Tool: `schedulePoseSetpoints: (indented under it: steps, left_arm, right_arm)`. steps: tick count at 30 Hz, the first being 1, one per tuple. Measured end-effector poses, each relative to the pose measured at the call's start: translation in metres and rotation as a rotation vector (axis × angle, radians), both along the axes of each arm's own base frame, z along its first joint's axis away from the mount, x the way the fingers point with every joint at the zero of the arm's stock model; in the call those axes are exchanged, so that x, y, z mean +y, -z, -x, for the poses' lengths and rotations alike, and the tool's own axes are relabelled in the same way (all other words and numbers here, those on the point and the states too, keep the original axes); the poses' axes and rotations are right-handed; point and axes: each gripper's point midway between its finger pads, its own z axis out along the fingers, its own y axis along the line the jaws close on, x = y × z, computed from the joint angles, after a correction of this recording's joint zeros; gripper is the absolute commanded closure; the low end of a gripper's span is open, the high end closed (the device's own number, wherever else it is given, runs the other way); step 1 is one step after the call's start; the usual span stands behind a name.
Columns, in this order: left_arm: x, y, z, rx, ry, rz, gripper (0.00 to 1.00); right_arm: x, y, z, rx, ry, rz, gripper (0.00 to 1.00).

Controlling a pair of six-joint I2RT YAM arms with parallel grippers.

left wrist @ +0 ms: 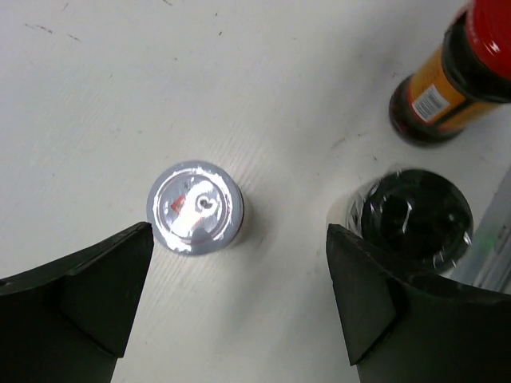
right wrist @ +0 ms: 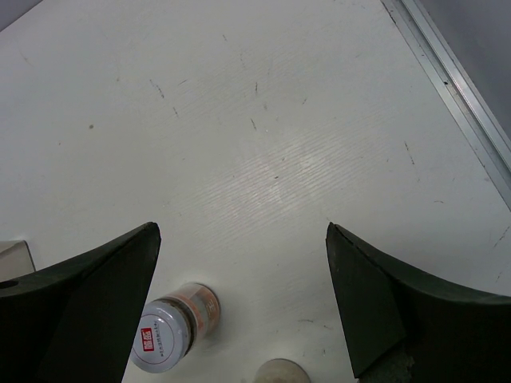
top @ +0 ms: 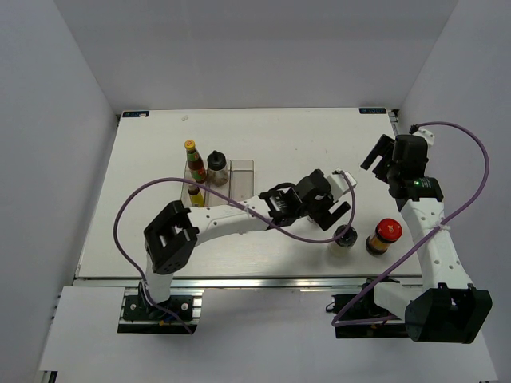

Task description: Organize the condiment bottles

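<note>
The white jar (left wrist: 196, 209) stands off-centre, ahead of one finger, so the robot's left gripper should next go down and shift toward the jar, away from the black-lidded shaker.
The slim red sauce bottle (top: 194, 160) and a black-lidded shaker (top: 216, 166) stand in the clear tray (top: 242, 169). The tiny yellow-capped bottle (top: 195, 196) stands at the tray's front edge. My left gripper (top: 343, 194) is open and empty. In the left wrist view, the left gripper (left wrist: 239, 307) has the white jar (left wrist: 196, 209) just ahead of its left finger. The second black-lidded shaker (left wrist: 413, 215) is beside its right finger, and the red-lidded dark jar (left wrist: 455, 80) stands beyond. My right gripper (top: 377, 163) is open and empty at the far right. The white jar also shows in the right wrist view (right wrist: 164, 341).
The shaker (top: 345, 237) and red-lidded jar (top: 383, 236) stand near the table's front edge, right of centre. A purple cable (top: 160, 187) loops over the left arm. The table's right edge rail (right wrist: 455, 88) lies close to my right gripper (right wrist: 243, 307). The pale round base of the shaker (right wrist: 281, 373) shows at the bottom edge of the right wrist view.
</note>
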Motion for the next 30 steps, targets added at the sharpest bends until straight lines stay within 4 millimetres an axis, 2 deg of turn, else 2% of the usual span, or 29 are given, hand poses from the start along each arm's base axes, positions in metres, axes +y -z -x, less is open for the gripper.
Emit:
schedulePoseSetpoints:
  steps: [4, 8, 13, 19, 26, 27, 30]
  left_arm:
    - [-0.014, 0.015, -0.021, -0.004, -0.059, -0.017, 0.02]
    - [-0.016, 0.047, -0.037, 0.017, -0.104, -0.072, 0.02]
    - [-0.011, 0.049, -0.056, 0.018, -0.162, -0.071, 0.02]
    - [-0.004, 0.065, -0.054, 0.057, -0.178, -0.111, 0.02]
    - [-0.006, 0.067, -0.05, 0.072, -0.16, -0.112, 0.03]
    - [-0.006, 0.067, -0.05, 0.073, -0.159, -0.111, 0.05]
    - [-0.006, 0.068, -0.049, 0.082, -0.161, -0.109, 0.23]
  right_arm:
    - [0.0, 0.0, 0.0, 0.001, -0.004, 0.002, 0.11]
    - [0.0, 0.0, 0.0, 0.001, -0.008, 0.006, 0.11]
    - [0.0, 0.0, 0.0, 0.003, -0.013, 0.012, 0.11]
    - [0.0, 0.0, 0.0, 0.002, -0.015, 0.011, 0.11]
    - [0.0, -0.001, -0.001, -0.004, -0.016, 0.012, 0.11]
    - [0.0, -0.001, -0.001, -0.004, -0.016, 0.012, 0.11]
    - [0.0, 0.002, -0.002, -0.005, -0.016, 0.012, 0.11]
